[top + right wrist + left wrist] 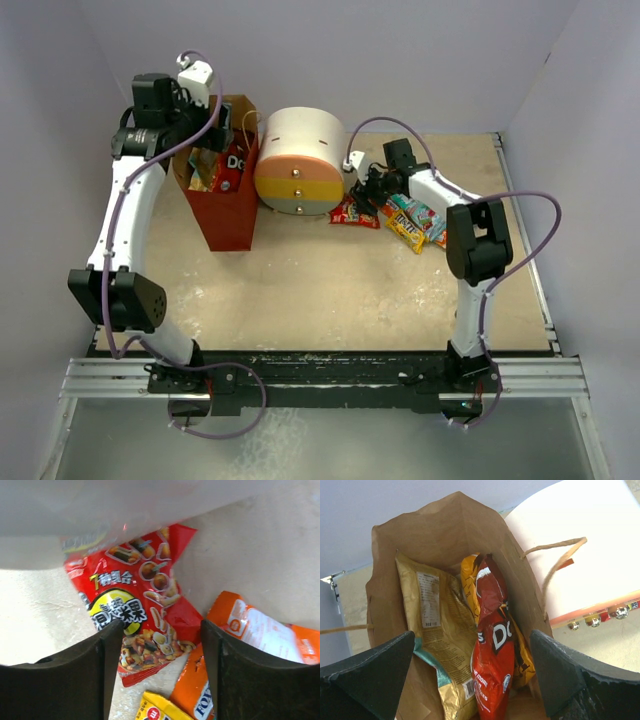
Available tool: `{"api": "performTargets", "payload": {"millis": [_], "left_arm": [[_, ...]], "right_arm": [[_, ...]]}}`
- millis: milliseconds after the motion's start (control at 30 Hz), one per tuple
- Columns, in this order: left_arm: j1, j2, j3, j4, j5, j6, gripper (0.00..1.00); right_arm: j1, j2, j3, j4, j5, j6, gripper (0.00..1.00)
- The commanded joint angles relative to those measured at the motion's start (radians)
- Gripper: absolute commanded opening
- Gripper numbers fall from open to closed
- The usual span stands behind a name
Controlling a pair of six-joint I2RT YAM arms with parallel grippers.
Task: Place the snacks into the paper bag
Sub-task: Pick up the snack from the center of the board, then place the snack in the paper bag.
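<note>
I will swing my left gripper around next toward the red snack packet, which is to its right in the top view, while the paper bag is far from my right gripper.
The paper bag stands at the back left, brown above and red below. My left gripper hangs over its mouth, open and holding nothing. Inside stand a tan chip bag, a red Doritos bag and an orange-yellow bag. My right gripper is open just above a red snack packet that lies flat on the table, one finger on each side of its lower end. An orange packet and a yellow packet lie beside it.
The round cream-orange-yellow drawer unit stands between the bag and the loose packets, close to the left of the right gripper. The bag's twisted handle sticks out towards it. Walls close in the back and sides.
</note>
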Motion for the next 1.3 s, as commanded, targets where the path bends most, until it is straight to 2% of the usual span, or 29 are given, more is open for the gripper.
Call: {"api": "performTargets", "payload": {"millis": [0,300,467,567,733,900,1167,1267], "left_arm": [[0.009,-0.088,-0.026,0.052,-0.006,0.028,0.99],[0.008,-0.174,-0.110,0.114,0.058,0.052,0.99],[0.009,-0.216,-0.138,0.137,0.113,0.049,0.99],[0.008,-0.228,-0.150,0.133,0.173,0.036,0.99],[0.001,-0.242,-0.182,0.143,0.351,0.021,0.99],[-0.047,-0.253,-0.240,0.202,0.506,-0.009,0.99],[-0.190,-0.201,-0.285,0.336,0.642,-0.153,0.99],[-0.246,-0.169,-0.268,0.379,0.652,-0.195,1.00]], "right_arm": [[0.006,0.018,0.059,-0.099,-0.086,-0.024,0.61],[0.005,-0.054,0.047,-0.178,-0.150,0.004,0.18],[0.005,-0.165,0.000,-0.200,-0.163,0.022,0.01],[0.005,-0.244,-0.041,-0.204,-0.169,0.034,0.00],[0.005,-0.380,-0.100,-0.213,-0.176,0.055,0.00],[0.005,-0.523,-0.124,-0.194,-0.190,0.097,0.00],[0.005,-0.714,-0.179,0.137,-0.178,0.287,0.00],[0.006,-0.733,-0.166,0.180,-0.195,0.339,0.00]]}}
